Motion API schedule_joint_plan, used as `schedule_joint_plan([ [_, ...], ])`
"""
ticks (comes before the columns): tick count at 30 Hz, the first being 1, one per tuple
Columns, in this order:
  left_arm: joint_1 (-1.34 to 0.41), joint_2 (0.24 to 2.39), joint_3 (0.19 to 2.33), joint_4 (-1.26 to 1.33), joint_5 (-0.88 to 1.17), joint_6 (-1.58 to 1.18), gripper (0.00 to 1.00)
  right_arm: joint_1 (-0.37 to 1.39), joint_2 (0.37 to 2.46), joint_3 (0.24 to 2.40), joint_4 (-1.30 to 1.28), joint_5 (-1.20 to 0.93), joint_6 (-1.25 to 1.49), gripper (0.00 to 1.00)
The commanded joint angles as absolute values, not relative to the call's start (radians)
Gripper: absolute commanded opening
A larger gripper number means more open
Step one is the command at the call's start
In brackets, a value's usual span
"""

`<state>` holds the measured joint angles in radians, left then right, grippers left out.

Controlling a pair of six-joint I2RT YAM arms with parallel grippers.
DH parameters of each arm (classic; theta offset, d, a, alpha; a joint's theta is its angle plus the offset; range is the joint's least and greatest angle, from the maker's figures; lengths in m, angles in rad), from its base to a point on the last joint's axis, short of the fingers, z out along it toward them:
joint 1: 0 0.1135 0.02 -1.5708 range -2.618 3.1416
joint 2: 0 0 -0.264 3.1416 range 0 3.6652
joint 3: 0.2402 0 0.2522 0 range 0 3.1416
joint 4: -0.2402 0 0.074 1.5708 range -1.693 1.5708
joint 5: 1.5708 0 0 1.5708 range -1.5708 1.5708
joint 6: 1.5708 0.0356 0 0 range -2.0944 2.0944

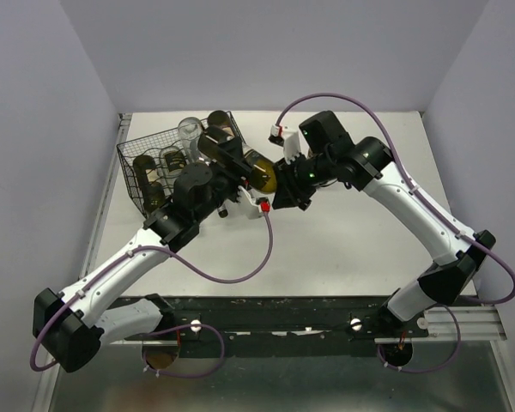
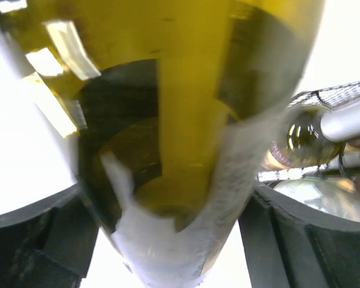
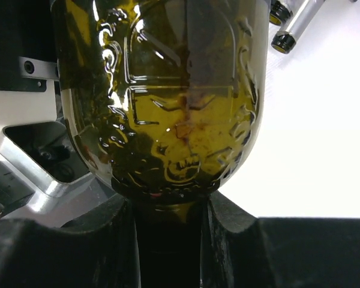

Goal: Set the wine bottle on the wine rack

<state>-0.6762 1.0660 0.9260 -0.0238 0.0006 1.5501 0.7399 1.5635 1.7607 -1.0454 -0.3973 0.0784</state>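
Note:
My right gripper holds the olive-green bottle at an angle to the racked ones. I will turn and swing it left in the top view and release the bottle at the space beside the clear bottle.
The olive-green wine bottle (image 1: 259, 176) is held in the air just right of the black wire wine rack (image 1: 133, 154). My left gripper (image 1: 232, 167) is shut on the bottle's body. In the left wrist view the body with its white label (image 2: 186, 120) fills the gap between the fingers. My right gripper (image 1: 283, 182) is shut on the bottle's neck. The right wrist view shows the embossed shoulder (image 3: 180, 108) above the fingers, which press on the dark neck. The bottle's far end reaches over the rack's right edge.
Several bottles lie in the rack, among them dark ones (image 1: 167, 159) and a clear one (image 1: 190, 130). Racked bottles and the rack wire (image 2: 336, 93) show at the right of the left wrist view. Bottle necks (image 3: 288, 30) show top right in the right wrist view.

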Motion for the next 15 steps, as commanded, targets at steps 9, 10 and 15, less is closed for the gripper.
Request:
schedule_joint_plan([
  [9,-0.673,0.934,0.787,0.313,-0.08,1.45,0.99,0.742,1.525,1.779,-0.723,-0.252,0.271,0.01],
  [10,-0.672,0.913,0.763,0.31,-0.087,1.442,0.99,0.742,1.526,1.782,-0.701,-0.247,0.279,0.01],
  [15,-0.669,0.793,0.681,0.311,-0.161,1.336,0.99,0.742,1.558,1.786,-0.583,-0.241,0.333,0.01],
])
